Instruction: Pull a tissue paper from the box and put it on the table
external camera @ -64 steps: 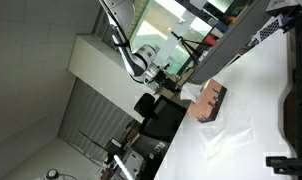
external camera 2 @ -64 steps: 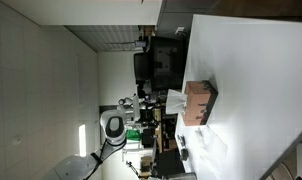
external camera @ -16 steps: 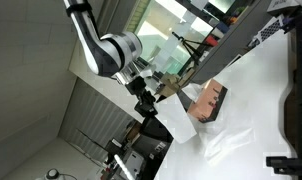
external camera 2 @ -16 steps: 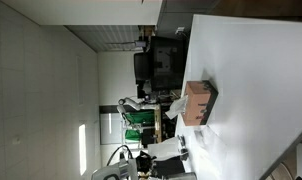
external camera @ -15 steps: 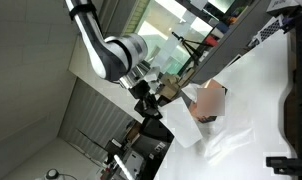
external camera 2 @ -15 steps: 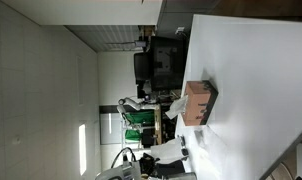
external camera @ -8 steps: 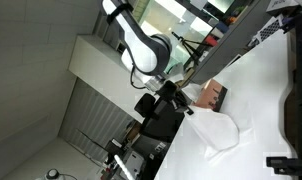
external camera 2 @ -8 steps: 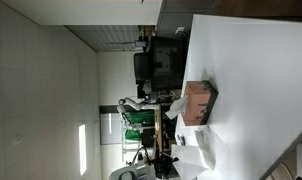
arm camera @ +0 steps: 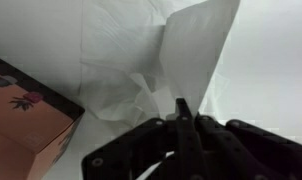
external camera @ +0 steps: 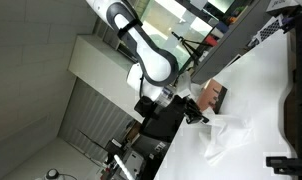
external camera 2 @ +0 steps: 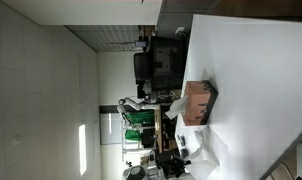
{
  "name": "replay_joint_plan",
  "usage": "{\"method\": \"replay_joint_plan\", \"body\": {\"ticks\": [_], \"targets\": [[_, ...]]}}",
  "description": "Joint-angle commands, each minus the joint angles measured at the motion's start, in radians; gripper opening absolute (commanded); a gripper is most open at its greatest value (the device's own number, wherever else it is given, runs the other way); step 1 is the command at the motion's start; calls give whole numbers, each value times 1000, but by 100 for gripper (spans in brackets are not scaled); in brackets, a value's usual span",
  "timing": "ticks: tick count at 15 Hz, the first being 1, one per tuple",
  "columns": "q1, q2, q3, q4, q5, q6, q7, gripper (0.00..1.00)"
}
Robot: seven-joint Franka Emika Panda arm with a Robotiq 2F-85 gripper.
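Observation:
The lifted end of the crumpled tissue paper goes down beside the box next and my gripper releases it, since that end is still held up in my gripper above the tabletop.
In both exterior views the tan-pink box [external camera: 213, 97] [external camera 2: 198, 102] sits on the white table [external camera: 263, 88] [external camera 2: 253, 70]. The tissue paper [external camera: 223, 136] [external camera 2: 204, 150] lies crumpled on the table beside the box, with one end lifted. My gripper [external camera: 199, 114] hangs just over the table next to the box, shut on that lifted end. In the wrist view the gripper [arm camera: 183, 108] has its fingers pressed together, and the white tissue paper [arm camera: 196, 45] fans out beyond the tips. A corner of the box [arm camera: 21, 115] shows at the lower left.
Black devices [external camera: 299, 108] stand on the table past the tissue, and another black piece [external camera: 287, 161] lies near the frame's corner. A dark chair and monitor [external camera: 163, 122] sit off the table edge behind the arm.
The arm has swung in toward the box with the tissue in its grip. The sheet has come out of the box and now rests bunched on the table beside it.

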State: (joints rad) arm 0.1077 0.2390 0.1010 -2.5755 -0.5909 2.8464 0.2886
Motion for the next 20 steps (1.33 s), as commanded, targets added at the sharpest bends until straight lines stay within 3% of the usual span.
{"method": "replay_joint_plan", "body": {"ticks": [1, 8, 9, 10, 13, 14, 16, 20], "targets": [[47, 78, -17, 66, -10, -52, 88, 0], [69, 143, -8, 110, 40, -101, 117, 0], [65, 149, -2, 112, 55, -99, 108, 26], [65, 154, -1, 116, 66, -96, 111, 27], [85, 165, -24, 125, 61, -67, 141, 47], [108, 74, -57, 84, 133, -90, 50, 54], [101, 26, -73, 72, 169, -123, 9, 68], [92, -81, -108, 77, 167, -235, -16, 93]]}}
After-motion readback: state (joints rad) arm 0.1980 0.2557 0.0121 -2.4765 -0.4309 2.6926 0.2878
